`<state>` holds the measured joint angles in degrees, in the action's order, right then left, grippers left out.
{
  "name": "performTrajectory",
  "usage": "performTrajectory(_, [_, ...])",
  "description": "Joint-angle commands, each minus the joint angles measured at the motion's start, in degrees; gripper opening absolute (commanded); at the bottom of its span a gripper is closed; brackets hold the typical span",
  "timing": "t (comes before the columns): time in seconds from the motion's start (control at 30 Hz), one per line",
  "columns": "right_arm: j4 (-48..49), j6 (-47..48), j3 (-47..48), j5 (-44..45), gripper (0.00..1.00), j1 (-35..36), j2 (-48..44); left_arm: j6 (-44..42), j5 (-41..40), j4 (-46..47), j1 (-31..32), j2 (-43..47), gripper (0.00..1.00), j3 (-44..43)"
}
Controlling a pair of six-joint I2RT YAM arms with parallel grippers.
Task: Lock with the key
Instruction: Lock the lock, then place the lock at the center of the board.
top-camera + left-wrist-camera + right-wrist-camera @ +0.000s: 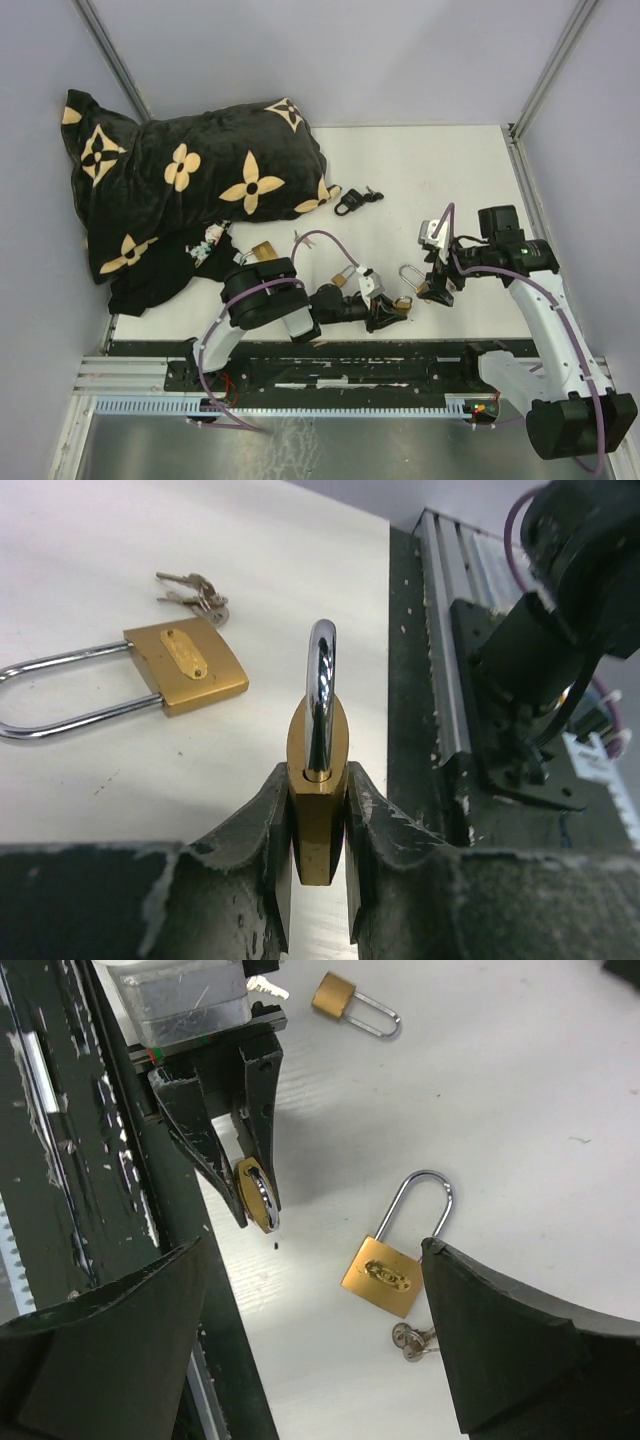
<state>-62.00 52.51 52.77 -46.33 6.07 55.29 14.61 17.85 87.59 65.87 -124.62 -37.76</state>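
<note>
The left gripper will next move the small brass padlock outward past the long-shackle padlock (185,667), then go down and let go of it on the bare tabletop, because that spot is empty.
My left gripper (318,880) is shut on a small brass padlock (318,780), gripping its body on both flat sides with the silver shackle pointing away. It also shows in the right wrist view (255,1192) and the top view (402,303). A long-shackle brass padlock (185,667) lies flat on the white table with a small bunch of keys (195,592) beside it. My right gripper (320,1345) is open and empty, hovering over that padlock (385,1275) and the keys (412,1340).
A black padlock (347,203) with keys (372,194) lies further back. Another brass padlock (345,278) lies by the left wrist. A black flower-print pillow (190,180) fills the left. The black rail (330,365) runs along the near edge.
</note>
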Motion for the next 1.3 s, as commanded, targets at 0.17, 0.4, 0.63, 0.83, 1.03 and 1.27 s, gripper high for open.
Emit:
performTrajectory(0.17, [14.57,-24.98,5.51,2.98,0.99,-6.94,-2.8,20.5,-2.56,-6.29,-6.49,14.07,0.03,-1.8])
performTrajectory(0.4, [20.47,-32.42,1.39,0.83,1.0,-13.94,-7.3,22.02,-0.28,-36.37,-10.64,19.85,0.03,-13.15])
performTrajectory(0.63, [21.87,-33.43,0.36,2.69,0.99,-15.26,-6.77,18.29,-0.74,-56.73,-14.45,17.39,0.03,-26.01])
performTrajectory(0.83, [22.18,-33.19,-0.43,2.88,1.0,-16.1,-6.57,16.28,-1.04,-66.0,-16.88,11.3,0.04,-37.98])
performTrajectory(1.03, [22.02,-32.71,-0.72,3.16,1.0,-16.46,-5.43,14.49,-0.18,-74.79,-18.28,3.61,0.06,-50.87])
performTrajectory(1.27, [21.76,-32.21,-0.74,3.45,1.0,-16.84,-5.46,14.39,0.32,-79.21,-19.96,-2.94,0.11,-60.38])
